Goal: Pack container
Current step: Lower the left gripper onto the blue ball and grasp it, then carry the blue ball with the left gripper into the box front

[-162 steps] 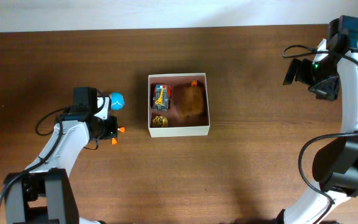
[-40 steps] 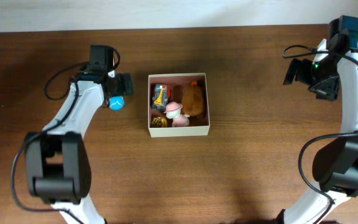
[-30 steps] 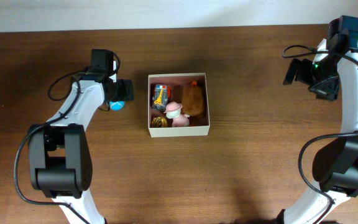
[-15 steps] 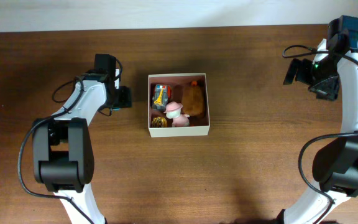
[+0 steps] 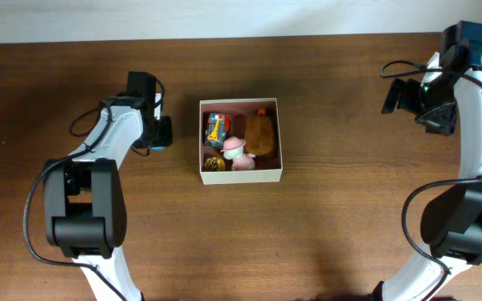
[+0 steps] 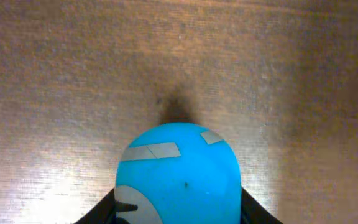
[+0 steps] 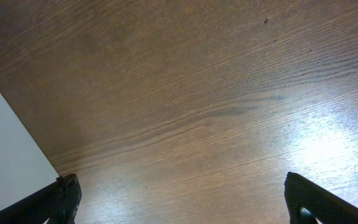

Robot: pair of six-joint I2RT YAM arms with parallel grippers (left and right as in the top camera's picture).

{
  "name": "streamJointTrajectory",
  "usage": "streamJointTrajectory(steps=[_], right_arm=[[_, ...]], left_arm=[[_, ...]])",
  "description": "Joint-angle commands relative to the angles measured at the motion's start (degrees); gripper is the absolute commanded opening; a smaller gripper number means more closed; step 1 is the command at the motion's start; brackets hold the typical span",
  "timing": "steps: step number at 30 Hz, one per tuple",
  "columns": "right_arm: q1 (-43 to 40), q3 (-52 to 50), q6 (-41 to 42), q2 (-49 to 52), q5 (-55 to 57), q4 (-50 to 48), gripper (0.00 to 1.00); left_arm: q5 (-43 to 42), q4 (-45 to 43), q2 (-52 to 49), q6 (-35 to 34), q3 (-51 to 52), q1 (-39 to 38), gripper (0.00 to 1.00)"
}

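Observation:
My left gripper is to lift and swing next, turning as it goes over the container's near corner by the gold [image 5: 215, 163] piece, because the car and plush take up the far side of the container.
The container [image 5: 241, 176] is a square white-walled box with a pink-brown inside, at the table's middle. It holds a small toy car [image 5: 217, 128], a brown plush [image 5: 260, 134], a pink toy [image 5: 235, 150] and a gold piece [image 5: 215, 164]. My left gripper [image 5: 161, 132] is left of the box, low over the table. In the left wrist view its two black fingers press both sides of a blue ball [image 6: 179, 174] with grey patches. My right gripper [image 5: 415, 100] is open and empty, high at the far right.
The brown wooden table [image 5: 350, 217] surrounds the box. The right wrist view shows bare wood and a white wall of the container [image 7: 8, 155] at its left edge. The pale back wall [image 5: 224, 17] runs behind the table.
The pink toy has appeared in the box since the earliest frame. My left gripper came down over the blue ball, which it now covers in the overhead view. The right arm has not moved.

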State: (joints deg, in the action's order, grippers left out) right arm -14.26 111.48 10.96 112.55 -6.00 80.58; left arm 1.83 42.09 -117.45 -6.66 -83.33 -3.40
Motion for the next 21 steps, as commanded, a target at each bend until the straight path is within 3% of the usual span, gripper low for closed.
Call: streamJointTrajectory(steps=[1, 5, 14, 21], right_arm=[[-0.1, -0.1, 0.5, -0.6, 0.5, 0.0, 0.99], [-0.1, -0.1, 0.5, -0.6, 0.5, 0.0, 0.99], [-0.1, -0.1, 0.5, -0.6, 0.5, 0.0, 0.98], [-0.1, -0.1, 0.5, -0.6, 0.5, 0.0, 0.99]], left_arm=[[-1.8, 3.8, 0.3, 0.1, -5.1, 0.2, 0.38], [-5.1, 9.7, 1.3, 0.6, -10.9, 0.2, 0.37], [-19.2, 20.2, 6.1, 11.3, -18.4, -1.9, 0.38], [-20.1, 27.9, 8.1, 16.7, -18.4, -8.0, 0.38]])
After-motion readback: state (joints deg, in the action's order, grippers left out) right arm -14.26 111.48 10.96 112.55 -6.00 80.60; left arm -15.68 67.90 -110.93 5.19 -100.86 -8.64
